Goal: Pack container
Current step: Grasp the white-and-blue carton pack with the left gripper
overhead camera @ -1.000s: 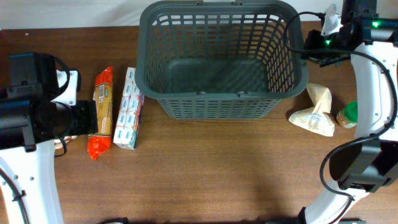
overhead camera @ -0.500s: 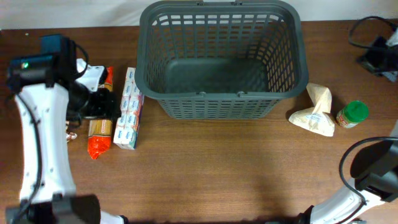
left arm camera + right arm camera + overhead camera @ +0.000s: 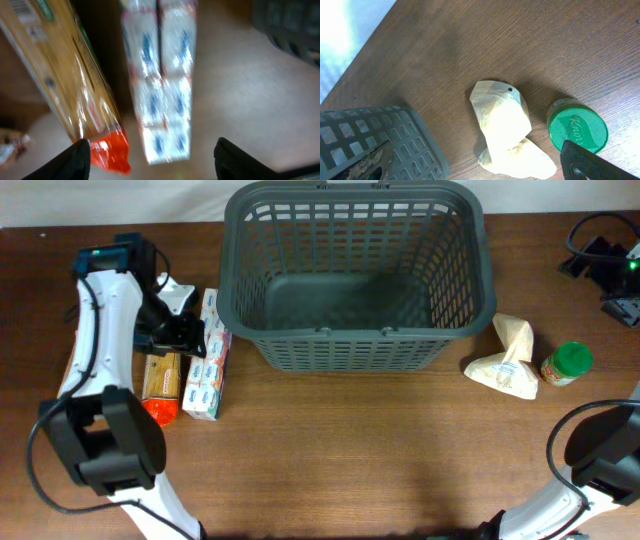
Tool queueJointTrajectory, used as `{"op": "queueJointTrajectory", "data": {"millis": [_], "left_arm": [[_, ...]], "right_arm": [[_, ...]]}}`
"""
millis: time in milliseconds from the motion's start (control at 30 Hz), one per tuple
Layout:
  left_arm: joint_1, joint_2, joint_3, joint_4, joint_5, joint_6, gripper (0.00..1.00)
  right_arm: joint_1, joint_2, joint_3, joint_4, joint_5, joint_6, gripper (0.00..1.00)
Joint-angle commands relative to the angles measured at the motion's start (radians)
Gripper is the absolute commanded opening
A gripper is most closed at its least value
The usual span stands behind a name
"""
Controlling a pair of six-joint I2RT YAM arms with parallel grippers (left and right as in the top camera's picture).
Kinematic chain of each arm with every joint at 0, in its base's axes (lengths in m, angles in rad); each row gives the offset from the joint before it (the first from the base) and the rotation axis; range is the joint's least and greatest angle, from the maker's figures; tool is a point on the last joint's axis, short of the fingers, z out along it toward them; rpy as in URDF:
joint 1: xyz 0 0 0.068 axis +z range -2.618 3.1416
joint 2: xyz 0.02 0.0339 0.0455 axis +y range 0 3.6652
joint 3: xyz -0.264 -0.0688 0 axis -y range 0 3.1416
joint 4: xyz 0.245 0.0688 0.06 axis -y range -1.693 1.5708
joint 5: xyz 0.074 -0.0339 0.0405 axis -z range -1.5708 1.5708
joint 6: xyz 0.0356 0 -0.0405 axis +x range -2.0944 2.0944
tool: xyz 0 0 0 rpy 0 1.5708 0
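Observation:
My left gripper lowers toward the basket next, to the white-and-blue pack (image 3: pixel 208 362) (image 3: pixel 159 79), because the pack lies between the pasta packet and the basket's near side.
The container (image 3: pixel 355 345), a large dark grey lattice basket, stands at the back middle of the table with nothing inside. Left of it lie a white-and-blue pack (image 3: pixel 205 370) and a pasta packet (image 3: pixel 160 375) with a red end. My left gripper (image 3: pixel 188 330) hovers above these two, open and holding nothing. In the blurred left wrist view the pack (image 3: pixel 160 75) and the packet (image 3: pixel 70 80) lie ahead of my left gripper (image 3: pixel 152 150). My right gripper (image 3: pixel 476 147) is open and empty, high above a beige bag (image 3: pixel 505 130) and a green-lidded jar (image 3: pixel 577 130).
The beige bag (image 3: pixel 508 360) and the jar (image 3: pixel 565 363) lie right of the basket. The basket's corner (image 3: pixel 385 145) shows in the right wrist view. The right arm (image 3: pixel 615 280) is at the far right edge. Bare wood runs along the front.
The left arm swung from the left edge in over the packets. The right arm pulled away from the basket's right rim to the table's right edge, and its jaws opened.

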Motion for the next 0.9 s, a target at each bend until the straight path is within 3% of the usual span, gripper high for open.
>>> {"op": "queueJointTrajectory", "data": {"millis": [0, 267, 433, 467, 533, 700, 833, 867], "left_arm": [[-0.028, 0.068, -0.001, 0.047, -0.029, 0.031, 0.69], [-0.114, 0.212, -0.001, 0.13, -0.135, 0.054, 0.74], [-0.125, 0.324, -0.001, 0.177, -0.187, -0.016, 0.73], [-0.125, 0.348, -0.001, 0.181, -0.187, -0.016, 0.6], [-0.125, 0.371, -0.001, 0.179, -0.182, -0.016, 0.04], [-0.125, 0.359, 0.077, 0.113, -0.134, -0.035, 0.02], [-0.119, 0.338, 0.291, -0.035, -0.134, -0.035, 0.02], [-0.119, 0.334, 0.421, -0.103, -0.135, -0.035, 0.02]], "right_arm": [[0.0, -0.013, 0.009, -0.001, 0.005, 0.005, 0.99], [0.0, -0.013, 0.009, -0.001, 0.005, 0.005, 0.99], [0.0, -0.013, 0.009, -0.001, 0.004, 0.005, 0.99], [0.0, -0.013, 0.009, 0.0, 0.005, 0.005, 0.99], [0.0, -0.013, 0.009, 0.0, 0.005, 0.005, 0.99], [0.0, -0.013, 0.009, 0.0, 0.005, 0.005, 0.99], [0.0, -0.013, 0.009, -0.001, 0.005, 0.005, 0.99], [0.0, -0.013, 0.008, 0.0, 0.005, 0.005, 0.99]]}}
